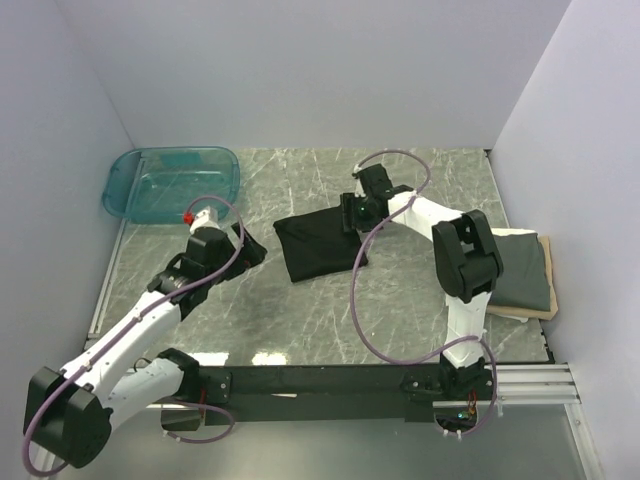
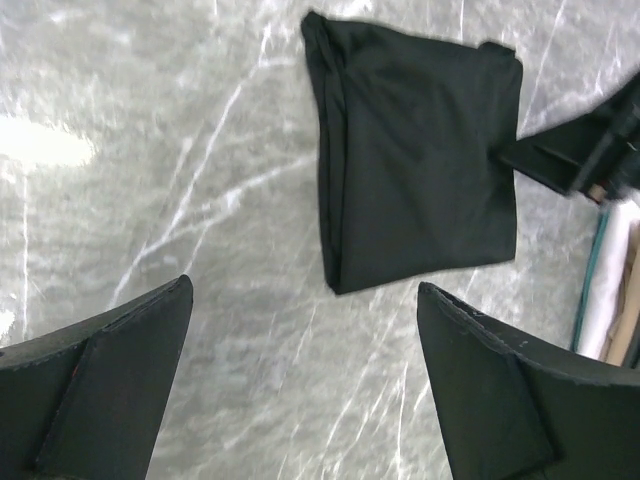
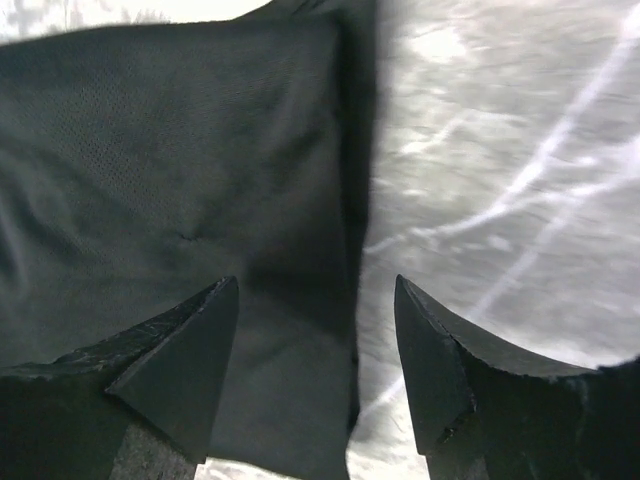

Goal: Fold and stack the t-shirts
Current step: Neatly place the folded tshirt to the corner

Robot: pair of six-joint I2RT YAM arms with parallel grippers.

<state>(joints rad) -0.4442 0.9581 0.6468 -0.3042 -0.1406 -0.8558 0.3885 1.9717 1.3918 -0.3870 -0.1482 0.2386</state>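
Note:
My right gripper lowers onto the black t-shirt's edge (image 1: 354, 234) (image 3: 342, 268) next, toward the shirt's middle.
A black t-shirt (image 1: 318, 245), folded into a rectangle, lies on the marble table at centre. It also shows in the left wrist view (image 2: 420, 160) and the right wrist view (image 3: 160, 170). A dark grey t-shirt (image 1: 520, 270) lies folded on a tan board (image 1: 545, 312) at the right. My right gripper (image 1: 350, 213) is open and hovers over the black shirt's right edge, one finger above cloth, the other above bare table (image 3: 316, 285). My left gripper (image 1: 247, 245) is open and empty, left of the black shirt, over bare marble (image 2: 305, 290).
A clear teal tub (image 1: 170, 182) stands at the back left. White walls close in the table on three sides. A black rail (image 1: 330, 380) runs along the near edge. Purple cables loop off both arms.

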